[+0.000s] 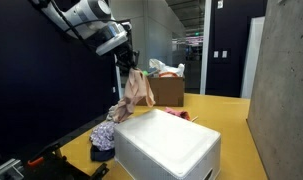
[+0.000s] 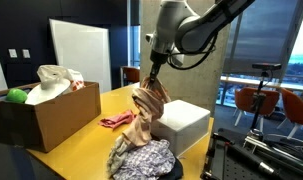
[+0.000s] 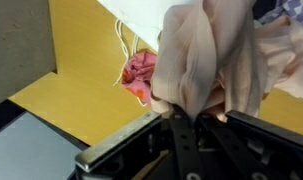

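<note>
My gripper carries the beige cloth away from the clothes (image 1: 108, 130) and down onto the white plastic box's top next, since the box's top is bare.
My gripper (image 1: 130, 66) (image 2: 150, 79) (image 3: 188, 112) is shut on a beige cloth (image 1: 141, 88) (image 2: 148, 110) (image 3: 206, 55), which hangs from its fingers above the yellow table (image 1: 226, 115) (image 2: 111, 105). The cloth's lower end reaches a pile of clothes (image 1: 108, 130) (image 2: 143, 158) at the table's end. In the wrist view the cloth fills the space just beyond the jaws, which stand pressed together on its fold. A pink cloth (image 2: 117, 121) (image 3: 139, 72) (image 1: 177, 115) lies flat on the table beyond it.
A white plastic box (image 1: 166, 145) (image 2: 181, 122) stands on the table beside the pile. A brown cardboard box (image 1: 168, 90) (image 2: 46, 112) holds a white plastic bag and a green ball (image 2: 16, 96). A concrete wall (image 1: 286, 80) borders the table.
</note>
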### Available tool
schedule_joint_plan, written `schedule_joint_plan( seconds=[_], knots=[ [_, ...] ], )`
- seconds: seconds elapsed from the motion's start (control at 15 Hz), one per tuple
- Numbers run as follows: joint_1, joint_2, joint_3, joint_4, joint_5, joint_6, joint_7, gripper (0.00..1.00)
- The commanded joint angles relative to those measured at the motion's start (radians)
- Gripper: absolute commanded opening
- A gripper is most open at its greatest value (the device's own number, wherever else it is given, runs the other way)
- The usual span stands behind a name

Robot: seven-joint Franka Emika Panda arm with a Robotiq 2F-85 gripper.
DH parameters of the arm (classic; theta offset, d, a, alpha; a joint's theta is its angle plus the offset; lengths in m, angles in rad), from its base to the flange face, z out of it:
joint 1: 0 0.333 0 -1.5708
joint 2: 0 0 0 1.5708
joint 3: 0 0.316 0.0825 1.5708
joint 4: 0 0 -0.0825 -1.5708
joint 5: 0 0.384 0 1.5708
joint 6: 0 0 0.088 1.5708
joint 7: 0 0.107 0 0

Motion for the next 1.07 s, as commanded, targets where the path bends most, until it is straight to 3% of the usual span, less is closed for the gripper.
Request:
schedule_joint_plan(
  seconds=[0.0, 0.27, 0.47, 0.93, 1.0],
  knots=[
    [-0.073, -0.222, -0.006, -0.161, -0.082, -0.021, 0.079, 0.02],
    [-0.169, -0.346, 0.026, -0.277, -0.079, -0.053, 0.073, 0.02],
    [-0.23, -0.372, 0.026, -0.342, -0.068, -0.036, 0.069, 0.02],
    [-0.339, -0.19, -0.008, -0.327, -0.091, 0.069, 0.096, 0.02],
    [-0.346, -0.156, -0.014, -0.314, -0.099, 0.077, 0.112, 0.06]
  ],
)
